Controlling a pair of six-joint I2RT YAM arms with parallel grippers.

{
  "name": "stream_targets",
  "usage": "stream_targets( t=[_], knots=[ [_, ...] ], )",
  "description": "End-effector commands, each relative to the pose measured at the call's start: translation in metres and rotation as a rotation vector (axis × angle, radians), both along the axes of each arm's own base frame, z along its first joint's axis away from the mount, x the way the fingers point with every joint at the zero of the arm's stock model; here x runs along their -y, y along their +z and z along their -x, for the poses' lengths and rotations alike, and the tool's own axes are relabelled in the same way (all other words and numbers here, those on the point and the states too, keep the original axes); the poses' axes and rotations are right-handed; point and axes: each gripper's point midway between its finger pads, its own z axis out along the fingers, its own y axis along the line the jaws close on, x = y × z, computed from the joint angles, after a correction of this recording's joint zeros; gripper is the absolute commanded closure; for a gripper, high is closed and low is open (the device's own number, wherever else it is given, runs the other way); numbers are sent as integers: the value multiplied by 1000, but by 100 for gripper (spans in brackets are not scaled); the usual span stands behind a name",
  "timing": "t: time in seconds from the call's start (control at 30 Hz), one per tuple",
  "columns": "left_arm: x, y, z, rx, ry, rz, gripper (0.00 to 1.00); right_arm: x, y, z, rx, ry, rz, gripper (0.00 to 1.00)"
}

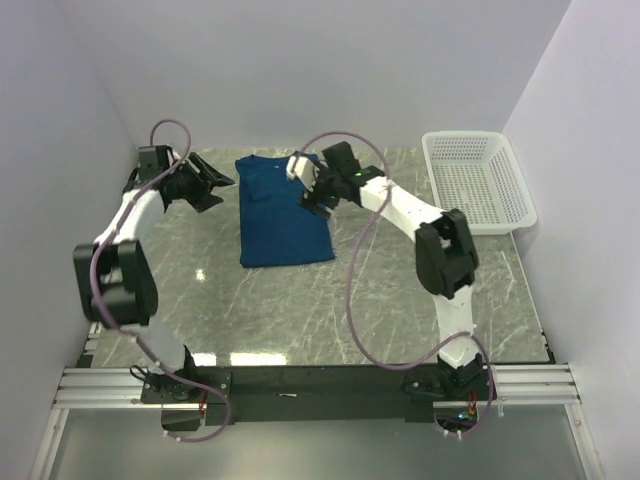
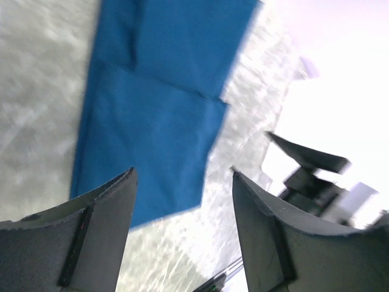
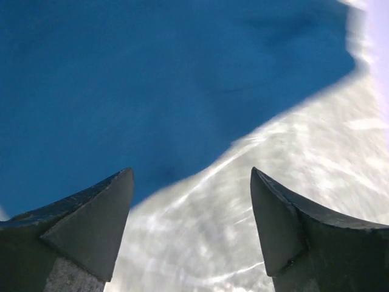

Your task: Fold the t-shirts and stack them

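Observation:
The shirt's near corner lies closer to my base, so my left gripper will next move back beside the shirt's long edge, along it, and then go down to that corner.
The dark blue t-shirt (image 1: 280, 212) lies flat on the marble table as a long folded rectangle, its print hidden. It also shows in the left wrist view (image 2: 152, 109) and the right wrist view (image 3: 152, 85). My left gripper (image 1: 222, 187) is open and empty, just left of the shirt's far left edge. My right gripper (image 1: 312, 190) is open and empty over the shirt's far right edge. In the right wrist view the fingers (image 3: 91, 219) frame bare table beside the shirt's edge.
A white mesh basket (image 1: 478, 180) stands at the table's far right. Pale walls close in on the left, back and right. The marble table (image 1: 300, 310) runs to the metal rail at the near edge.

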Motion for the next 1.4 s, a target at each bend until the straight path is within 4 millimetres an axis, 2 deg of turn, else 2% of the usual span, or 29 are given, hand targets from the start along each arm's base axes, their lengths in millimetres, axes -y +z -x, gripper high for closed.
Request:
stream_targets(
  t=[0.0, 0.07, 0.1, 0.13, 0.17, 0.2, 0.33, 0.4, 0.7, 0.87, 1.07, 1.17, 1.2, 1.23, 1.3, 1.33, 1.37],
  knots=[
    [14, -7, 42, 7, -73, -5, 32, 5, 15, 112, -128, 558, -18, 17],
    [28, -13, 68, -13, -105, 33, 33, 14, -2, 132, -112, 626, 47, 18],
    [33, -36, 89, -80, -114, 36, 33, 19, -13, 138, -91, 621, 69, 18],
    [41, -45, 102, -110, -131, 31, 33, 26, -22, 137, -74, 605, 120, 18],
    [45, -60, 120, -158, -123, 32, 32, 19, -19, 133, -25, 582, 116, 18],
    [48, -66, 128, -181, -121, 33, 32, 26, -35, 140, -46, 565, 139, 18],
    [61, -91, 150, -231, -110, 22, 31, 26, -52, 135, -4, 490, 181, 20],
    [59, -104, 152, -258, -81, -1, 30, 25, -58, 132, 8, 463, 200, 20],
    [42, -128, 126, -273, 32, -91, 33, 24, -68, 122, 41, 419, 247, 22],
    [41, -144, 123, -304, 28, -97, 43, 25, -79, 127, 37, 462, 284, 27],
    [46, -147, 115, -286, 11, -75, 60, 21, -93, 131, 56, 508, 349, 34],
    [49, -148, 117, -283, -4, -61, 70, 15, -94, 125, 63, 497, 366, 41],
    [49, -148, 118, -279, -8, -58, 74, 14, -95, 123, 60, 491, 372, 47],
    [50, -147, 119, -275, -14, -55, 84, 13, -96, 123, 53, 487, 376, 62],
    [52, -147, 125, -281, -27, -43, 99, 13, -99, 124, 29, 485, 384, 75],
    [54, -148, 129, -289, -36, -37, 99, 14, -99, 127, 17, 492, 385, 84],
    [55, -147, 136, -294, -51, -34, 99, 18, -98, 136, 1, 512, 386, 87]
  ],
)
